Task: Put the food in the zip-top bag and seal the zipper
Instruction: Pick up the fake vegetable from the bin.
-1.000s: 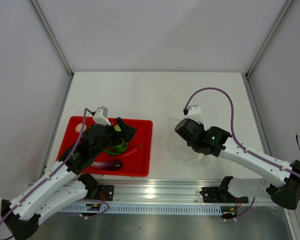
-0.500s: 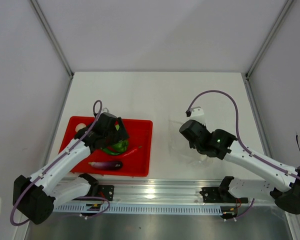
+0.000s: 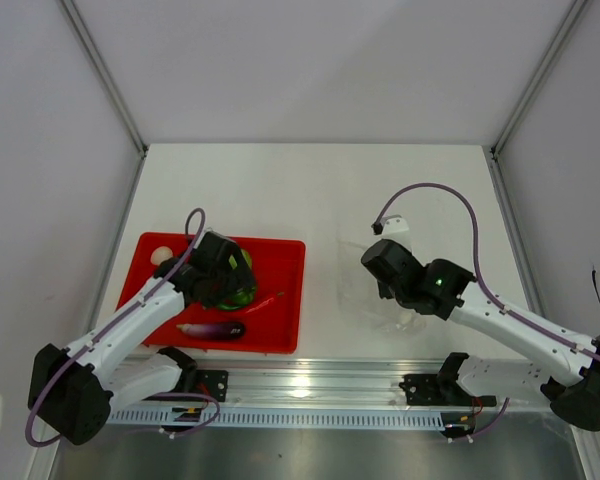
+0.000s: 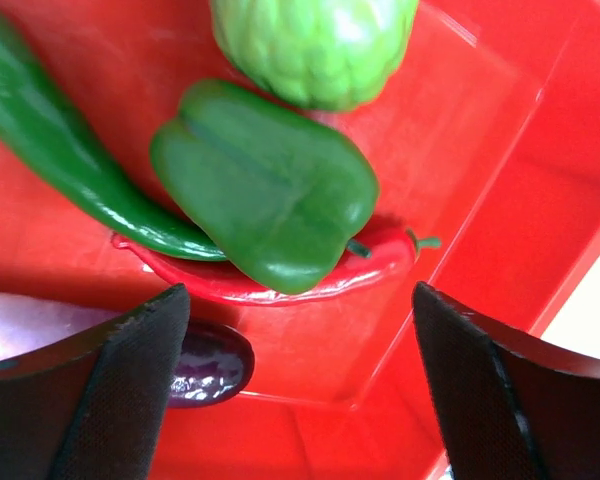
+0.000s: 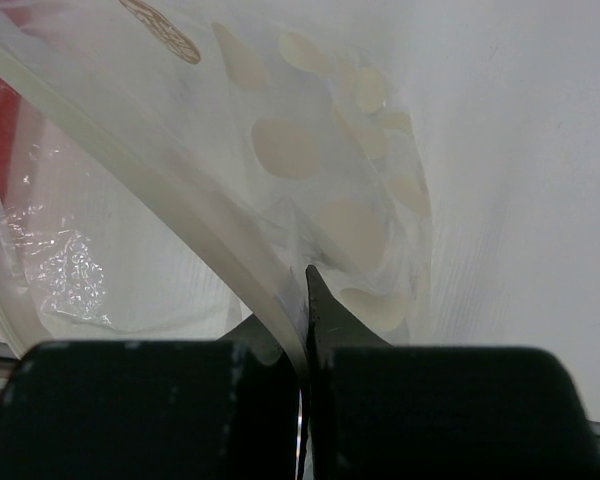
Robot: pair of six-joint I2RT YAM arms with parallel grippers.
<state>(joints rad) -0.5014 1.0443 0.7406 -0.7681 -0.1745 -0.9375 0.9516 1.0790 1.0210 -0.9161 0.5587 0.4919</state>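
Observation:
My left gripper turns and shifts to the left in the top view next, before it lowers to the long green pepper [image 4: 55,150], which lies slanted to its fingers.
The food lies in the red tray [image 3: 285,262]. The left wrist view shows a round pale-green vegetable [image 4: 315,45], a green bell pepper [image 4: 265,185], a long green pepper [image 4: 55,150], a thin red chili [image 4: 280,278] and the end of a purple eggplant [image 4: 212,362]. My left gripper [image 4: 300,395] hangs open just above them, holding nothing; from above it [image 3: 230,282] covers the green pieces. Right of the tray the clear zip-top bag [image 3: 365,300] rests on the table. My right gripper [image 5: 307,300] is shut on its edge, where the zipper strip [image 5: 130,170] runs up to the left.
A small white round thing [image 3: 160,254] sits at the tray's far left corner. An aluminium rail [image 3: 310,385] runs along the table's near edge. White enclosure walls stand on both sides and at the back.
My left wrist has turned and dropped lower over the green vegetables in the tray, jaws still wide. My right arm has drifted slightly right and nearer, keeping its grip on the bag.

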